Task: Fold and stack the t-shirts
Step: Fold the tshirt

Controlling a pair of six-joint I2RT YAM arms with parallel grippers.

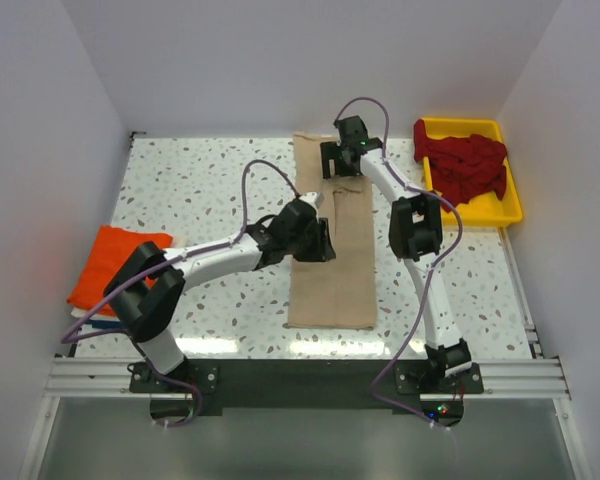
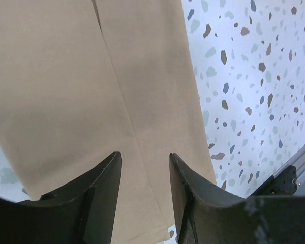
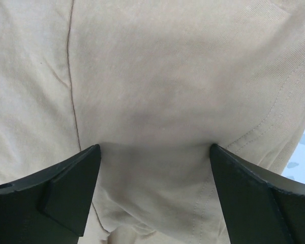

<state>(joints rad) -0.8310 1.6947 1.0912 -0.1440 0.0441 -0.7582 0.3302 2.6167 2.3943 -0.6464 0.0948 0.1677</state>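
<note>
My left gripper should next move back and lower onto the beige t-shirt's near corner [image 1: 293, 322] on the orange t-shirt's side, as the beige t-shirt is still flat at full length.
A beige t-shirt [image 1: 332, 270] lies folded into a long strip down the middle of the table. My left gripper [image 1: 315, 240] is open over its left edge, mid-length; the cloth [image 2: 91, 91] fills the left wrist view between the fingers. My right gripper [image 1: 345, 160] is open and pressed down on the shirt's far end, near the hem stitching [image 3: 157, 101]. A folded bright orange t-shirt [image 1: 115, 265] lies at the left edge of the table. Dark red t-shirts [image 1: 465, 165] are heaped in the tray.
A yellow plastic tray [image 1: 505, 212] stands at the back right. White walls enclose the speckled table [image 1: 210, 190] on three sides. The aluminium rail [image 1: 300, 375] runs along the near edge.
</note>
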